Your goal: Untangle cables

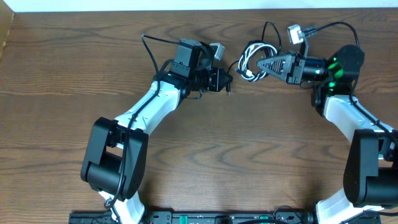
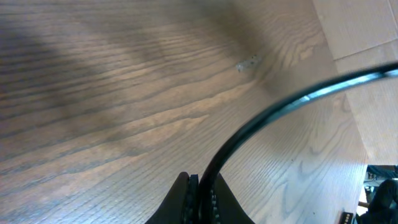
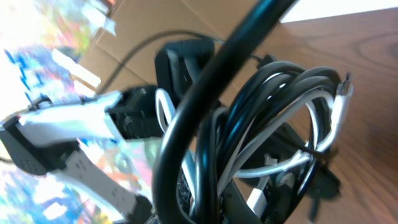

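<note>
The raised coil in my right gripper will turn and go down next onto the bare wood of the open tabletop below it, beside my left gripper. My right gripper will let go of the coil there.
The cables [image 1: 249, 61], one black and one white, form a small tangled coil at the back of the table, right of centre. My right gripper [image 1: 259, 65] is shut on this coil. Up close, black loops [image 3: 283, 76] and white loops [image 3: 318, 98] sit bunched between the right gripper [image 3: 249, 202] fingers, and a white plug [image 3: 256, 200] shows low in the bundle. My left gripper [image 1: 225, 80] is just left of the coil. It is shut on a strand of black cable [image 2: 273, 115], which arcs up and right from the left gripper [image 2: 200, 190].
A thick black wire [image 3: 205, 87] crosses the front of the right wrist view. The camera lead [image 1: 323, 26] loops above the right arm. A cardboard edge [image 1: 6, 31] lies at the far left. The table edge [image 2: 348, 106] runs along the right of the left wrist view.
</note>
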